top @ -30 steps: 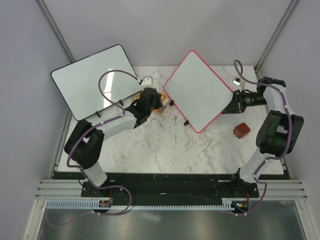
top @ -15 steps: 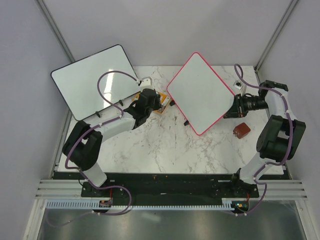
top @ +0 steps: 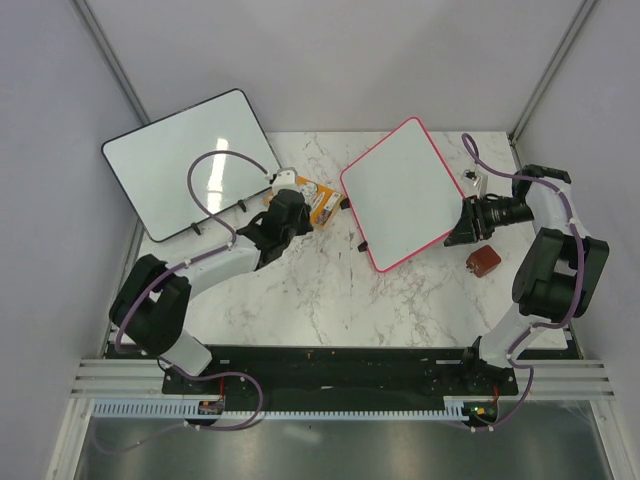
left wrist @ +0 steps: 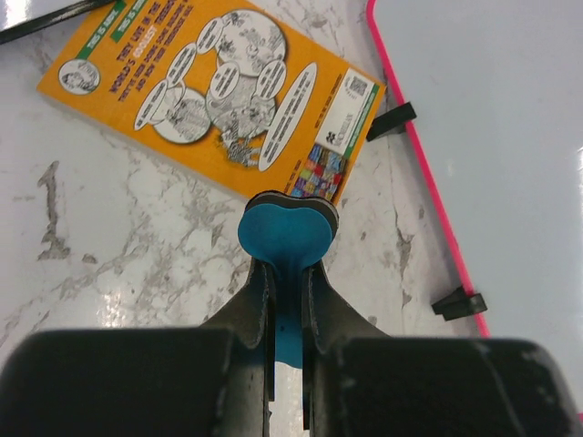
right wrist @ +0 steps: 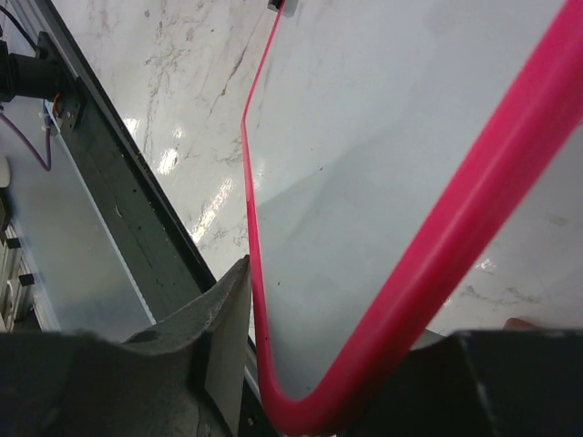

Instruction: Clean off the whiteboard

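My left gripper needs to move back from the orange book next and lower the blue eraser [left wrist: 286, 233] onto the bare marble, as the whiteboard's side looks blank.
The whiteboard [top: 402, 193] is square and white with a pink frame, and its face looks blank. My right gripper [top: 461, 226] is shut on its right corner and holds it tilted over the table; the wrist view shows the pink corner [right wrist: 310, 401] between the jaws. My left gripper [top: 300, 203] is shut on a blue eraser [left wrist: 286, 233] just left of the board. The board's edge [left wrist: 414, 155] and two black feet show at the right of the left wrist view.
An orange printed book [top: 319, 202] lies on the marble just ahead of the left gripper [left wrist: 287, 273]. A larger black-framed whiteboard [top: 190, 160] leans at the back left. A red-brown object [top: 484, 260] and a small white item [top: 472, 180] sit near the right arm.
The right gripper has swung the pink board rightward and turned it clockwise. The left gripper with the eraser has drawn back left, uncovering more of the orange book.
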You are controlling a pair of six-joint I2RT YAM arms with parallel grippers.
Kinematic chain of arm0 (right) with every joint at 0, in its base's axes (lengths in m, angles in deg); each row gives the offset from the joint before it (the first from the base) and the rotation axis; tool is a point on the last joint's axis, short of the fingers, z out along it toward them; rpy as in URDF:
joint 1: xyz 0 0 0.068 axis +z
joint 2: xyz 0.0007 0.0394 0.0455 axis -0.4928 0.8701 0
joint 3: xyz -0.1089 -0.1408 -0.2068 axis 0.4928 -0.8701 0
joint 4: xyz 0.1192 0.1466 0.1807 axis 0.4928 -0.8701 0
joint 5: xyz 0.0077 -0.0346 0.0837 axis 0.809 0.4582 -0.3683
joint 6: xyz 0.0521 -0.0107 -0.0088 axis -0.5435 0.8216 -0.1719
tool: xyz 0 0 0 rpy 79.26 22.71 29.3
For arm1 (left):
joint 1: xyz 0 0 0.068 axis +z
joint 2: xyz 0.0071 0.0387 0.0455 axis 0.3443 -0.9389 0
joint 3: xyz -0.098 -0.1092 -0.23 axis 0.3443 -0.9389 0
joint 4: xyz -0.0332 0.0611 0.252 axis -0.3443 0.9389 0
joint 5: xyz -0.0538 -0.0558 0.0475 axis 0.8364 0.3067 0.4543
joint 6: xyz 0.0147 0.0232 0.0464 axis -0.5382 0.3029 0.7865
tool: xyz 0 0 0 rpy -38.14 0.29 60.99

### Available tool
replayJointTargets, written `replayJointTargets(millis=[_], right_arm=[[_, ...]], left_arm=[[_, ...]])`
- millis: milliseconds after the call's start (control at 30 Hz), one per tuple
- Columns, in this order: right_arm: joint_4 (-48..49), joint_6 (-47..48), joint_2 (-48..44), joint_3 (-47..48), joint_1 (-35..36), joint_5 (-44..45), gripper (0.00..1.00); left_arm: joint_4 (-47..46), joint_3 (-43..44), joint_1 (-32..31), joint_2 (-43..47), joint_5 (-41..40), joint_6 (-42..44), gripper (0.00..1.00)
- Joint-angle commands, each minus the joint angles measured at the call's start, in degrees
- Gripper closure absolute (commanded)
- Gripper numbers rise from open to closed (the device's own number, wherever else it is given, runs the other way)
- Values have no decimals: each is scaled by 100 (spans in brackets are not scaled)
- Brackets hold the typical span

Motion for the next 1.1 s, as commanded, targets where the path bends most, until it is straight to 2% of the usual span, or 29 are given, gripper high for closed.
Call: replayJointTargets(millis=[0,100,233,333,433,467,500,567,633,667,733,833,967,1000,1067], right_arm=[[-228,141,15,134,34,-82,56],[-220,265,-29,55,-1,58,55],[-228,405,-117,37,-168,269,52],[-202,519,-240,28,-379,541,50],[-202,625,-389,-7,-581,857,48],[-202,643,-424,-25,-669,902,47],[-202,660,-468,-51,-696,937,46],[-211,713,-591,-77,-757,938,45],[-202,696,-653,-104,-757,859,43],[-211,687,-653,-104,-757,858,43],[-193,669,-671,-86,-766,893,43],[-184,678,-724,-95,-827,999,42],[-132,713,-785,-104,-1012,1157,42],[-132,722,-785,-86,-1064,1183,42],[-141,731,-759,1,-1266,1236,41]], left_arm=[[367,-428,-20,589,-54,-32,98],[928,-640,-20,748,-63,-199,98],[1991,-447,-20,609,-81,-401,98],[2643,-184,-20,311,-10,-533,92],[2934,-104,-20,152,16,-647,67],[2952,-95,-20,116,25,-665,51],[2960,-104,-20,116,34,-674,44],[2943,-78,-20,142,34,-683,33],[2952,-16,-20,177,17,-631,26],[2943,10,-20,204,8,-604,16],[2934,89,-20,300,112,-473,14],[2689,221,-117,441,376,-262,1],[2249,554,-555,275,631,2,1],[2231,799,-600,5,684,46,4],[2222,1064,-723,-330,824,55,57]])
